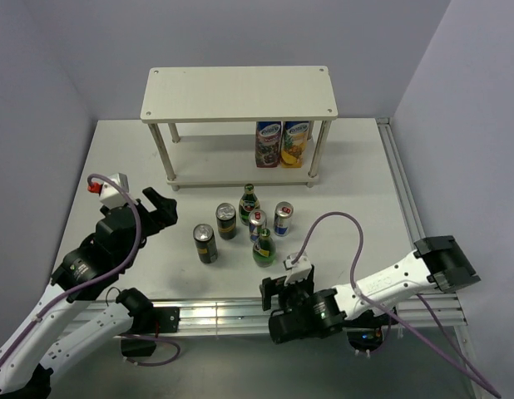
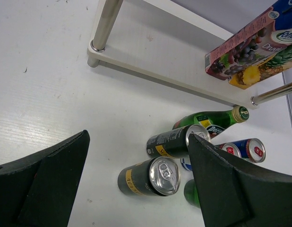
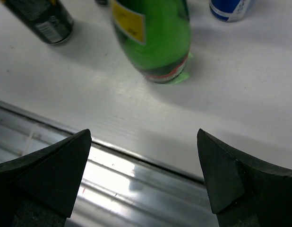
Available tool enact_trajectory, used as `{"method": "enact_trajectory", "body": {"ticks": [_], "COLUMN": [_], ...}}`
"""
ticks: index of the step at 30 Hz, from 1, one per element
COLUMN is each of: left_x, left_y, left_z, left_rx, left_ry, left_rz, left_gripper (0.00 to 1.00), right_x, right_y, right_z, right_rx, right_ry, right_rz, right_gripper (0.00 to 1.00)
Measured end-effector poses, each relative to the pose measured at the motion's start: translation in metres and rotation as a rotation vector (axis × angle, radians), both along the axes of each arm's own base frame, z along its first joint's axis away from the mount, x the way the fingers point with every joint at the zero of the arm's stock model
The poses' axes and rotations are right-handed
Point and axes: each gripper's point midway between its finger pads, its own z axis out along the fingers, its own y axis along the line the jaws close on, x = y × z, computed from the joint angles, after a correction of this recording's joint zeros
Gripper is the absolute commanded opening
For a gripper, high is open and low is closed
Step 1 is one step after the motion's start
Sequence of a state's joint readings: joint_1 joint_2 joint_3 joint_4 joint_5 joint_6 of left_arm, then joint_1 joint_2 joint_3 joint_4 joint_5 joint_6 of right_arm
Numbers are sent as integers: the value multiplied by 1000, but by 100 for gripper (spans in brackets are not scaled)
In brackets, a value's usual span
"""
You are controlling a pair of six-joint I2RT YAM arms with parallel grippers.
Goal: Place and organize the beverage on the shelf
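My right gripper will move outward past the bar next and bring its open fingers around the near green bottle's lower body point(image 1: 264, 254) point(image 3: 159, 53), because the bare tabletop leaves that way clear.
The shelf point(image 1: 239, 91) stands at the back of the table, and its lower board point(image 2: 160, 71) shows in the left wrist view. The beverage stands in a cluster in front of it: two green bottles point(image 1: 249, 204) point(image 1: 263, 247), two dark cans point(image 1: 205, 243) point(image 1: 226, 221) and two blue-and-silver cans point(image 1: 283, 219) point(image 1: 257, 223). My left gripper point(image 1: 161, 209) hangs open to the left of the cluster, holding nothing. From its wrist point(image 2: 137, 142), the nearest dark can point(image 2: 148, 176) lies just ahead between the fingers. My right gripper point(image 1: 286, 284) is open and empty over the table's front edge, with a green bottle point(image 3: 155, 38) just beyond it point(image 3: 143, 137).
Two juice cartons point(image 1: 282, 144) stand on the right half of the shelf's lower board. An aluminium rail point(image 3: 113, 179) runs along the table's near edge under the right gripper. Grey walls close in the left, back and right sides.
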State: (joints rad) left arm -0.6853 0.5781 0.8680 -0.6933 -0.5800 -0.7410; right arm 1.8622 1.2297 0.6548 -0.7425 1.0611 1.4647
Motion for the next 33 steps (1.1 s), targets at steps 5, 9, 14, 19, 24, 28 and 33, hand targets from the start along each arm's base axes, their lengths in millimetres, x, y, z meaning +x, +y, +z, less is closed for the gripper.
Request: {"method": "enact_trajectory", "body": {"ticks": [5,9,14,19,24,28,33], "left_x": [-1,-1,-1,-1,-1,-1,-1], "left_y": [-1,0,0,-1,-2,-4,-5], "left_z": [0,-1,-2,-1,-1,0,0], "left_rx": [-1,1,4,9,8,2,0], "left_ry": [-1,-2,-3,-6,-6,-8,-10], "left_rz": [-8,-9,-10,-18,-26,-35,-40], "left_gripper": [92,92,92,92,92,92,92], "right_x": [40,57,69,74,90,101,112], "right_y": [-12,15,38,48,44,38,39], "right_z": [-37,-37,-45,-54,-59,-58,-55], "right_rx": [33,52,12,-8,-25,-35,-13], "right_ry": [37,14,-21,-43,-80,-120,-160], "right_rz": [-57,-35,-9,-6,-56,-110,-149], "right_gripper": [100,100,100,100,100,100,100]}}
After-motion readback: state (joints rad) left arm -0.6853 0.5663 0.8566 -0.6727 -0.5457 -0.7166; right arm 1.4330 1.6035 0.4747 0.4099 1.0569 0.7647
